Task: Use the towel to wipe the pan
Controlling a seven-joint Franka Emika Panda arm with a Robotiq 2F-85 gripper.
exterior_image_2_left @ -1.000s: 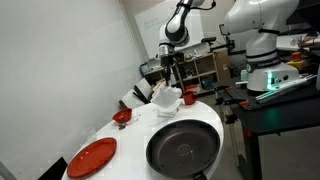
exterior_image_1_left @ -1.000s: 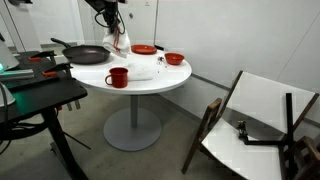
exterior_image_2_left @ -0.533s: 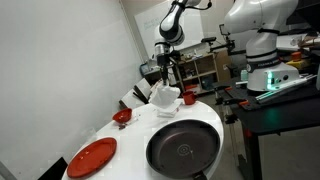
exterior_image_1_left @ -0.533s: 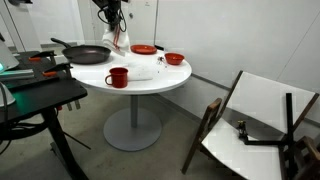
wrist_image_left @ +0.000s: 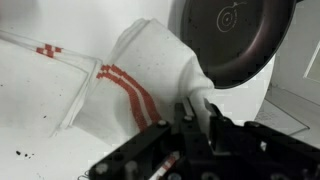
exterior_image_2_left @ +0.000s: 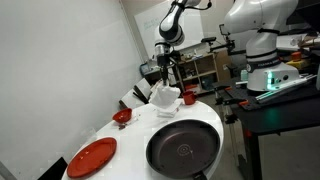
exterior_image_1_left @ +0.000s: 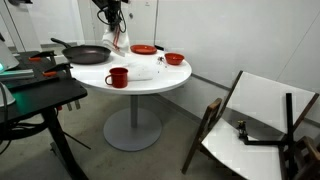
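Note:
The flat white cloth by the mug lies beyond the pan (exterior_image_1_left: 87, 55). My gripper needs to move outward next and come down over that cloth to release the towel.
My gripper (wrist_image_left: 196, 113) is shut on a corner of the white towel (wrist_image_left: 140, 75) with red stripes and holds it up above the round white table (exterior_image_1_left: 150, 80). In both exterior views the towel (exterior_image_1_left: 120, 40) (exterior_image_2_left: 163, 97) hangs from the gripper (exterior_image_1_left: 113, 20) (exterior_image_2_left: 165, 68), its lower end near the table top. The black pan (exterior_image_1_left: 87, 55) (exterior_image_2_left: 183, 148) sits on the table beside the hanging towel; in the wrist view it (wrist_image_left: 235, 35) is at the upper right.
A red mug (exterior_image_1_left: 118, 77), a red plate (exterior_image_1_left: 144, 49) and a red bowl (exterior_image_1_left: 175, 58) stand on the table. A black side table (exterior_image_1_left: 35, 95) stands close by. An open chair (exterior_image_1_left: 255, 125) stands on the floor.
The gripper has risen slightly with the towel since a second ago. In the last half second nothing has visibly moved.

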